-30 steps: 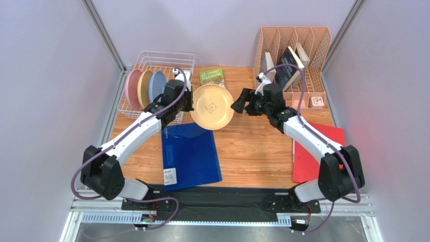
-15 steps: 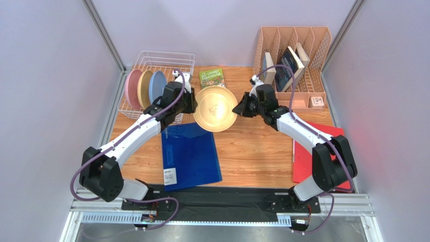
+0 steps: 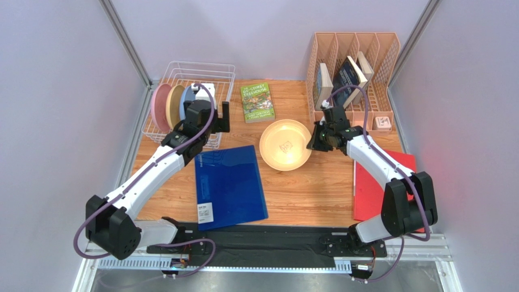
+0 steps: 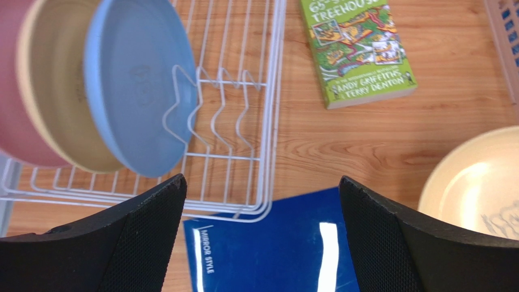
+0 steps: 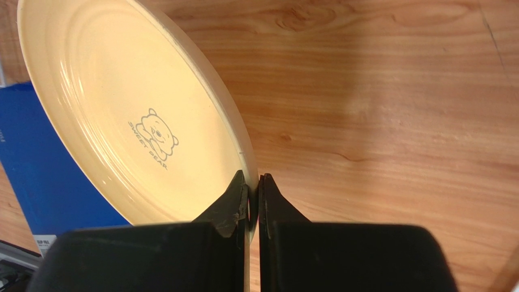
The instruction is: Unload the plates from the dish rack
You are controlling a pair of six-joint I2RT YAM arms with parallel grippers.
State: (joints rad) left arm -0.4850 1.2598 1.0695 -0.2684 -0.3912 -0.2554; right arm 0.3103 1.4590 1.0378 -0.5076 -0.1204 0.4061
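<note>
My left gripper will move toward the plate next and lower open fingers around its near rim, as empty slots beside the light blue plate (image 4: 134, 91) leave finger room.
A pale yellow plate (image 3: 285, 145) with a small bear mark (image 5: 134, 115) hangs tilted over the wooden table, its hollow face up. My right gripper (image 3: 314, 141) is shut on its right rim, fingers (image 5: 254, 182) pinching the edge. My left gripper (image 3: 224, 117) stands wide open and holds nothing (image 4: 262, 179), just off the near right corner of the white wire dish rack (image 3: 222, 70). Three plates stand on edge in the rack: pink (image 3: 159, 106), tan (image 3: 175, 104) and light blue (image 3: 187, 100). The left wrist view shows the light blue plate (image 4: 134, 91) in front of the tan one (image 4: 58, 103).
A green book (image 3: 256, 101) lies flat between the rack and the peach organiser (image 3: 353, 67) holding books. A blue folder (image 3: 230, 185) lies in front of the rack, under my left gripper. A red folder (image 3: 374, 188) lies at the right edge.
My left gripper opened, let go of the yellow plate and drew back toward the rack. My right gripper shut on the plate's rim and carried it right and lower.
</note>
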